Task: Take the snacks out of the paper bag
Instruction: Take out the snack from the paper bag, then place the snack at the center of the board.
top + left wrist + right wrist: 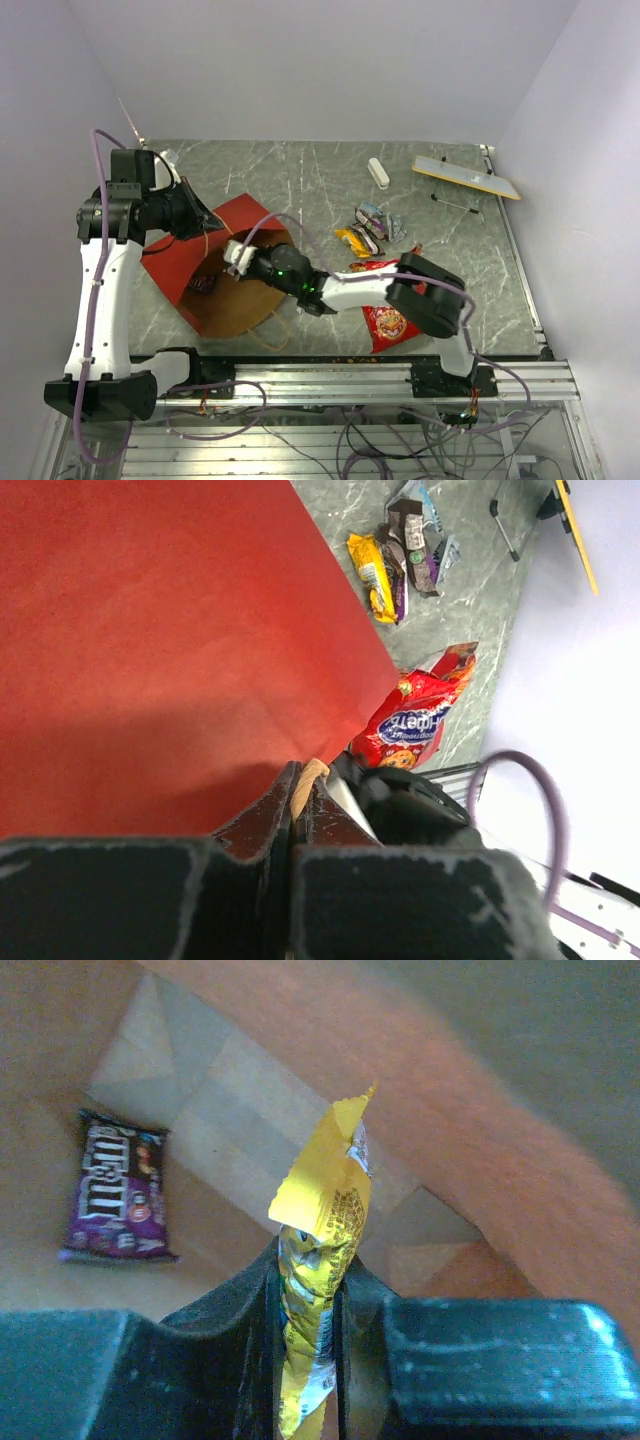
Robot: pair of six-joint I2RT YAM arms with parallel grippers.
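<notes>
I should pull my right gripper out of the bag's opening. Then it should lower the yellow candy wrapper onto the pile (370, 231) of small candy bars already on the tabletop.
The red paper bag (235, 222) lies on its side with its brown mouth facing the arms. My left gripper (205, 222) is shut on the bag's tan handle (309, 776) and holds the upper edge up. My right gripper (238, 256) reaches into the bag mouth, shut on a yellow candy wrapper (322, 1260). A purple candy bar (118, 1188) lies on the bag's brown floor, also seen in the top view (203, 283). The red chip bag (385, 318) and several small candy bars (368, 228) lie on the table to the right.
A small white oblong block (377, 172) and a long flat grey strip with a yellow edge (466, 177) lie at the back right. The bag's second handle (268, 333) loops near the front rail. White walls close in on the sides.
</notes>
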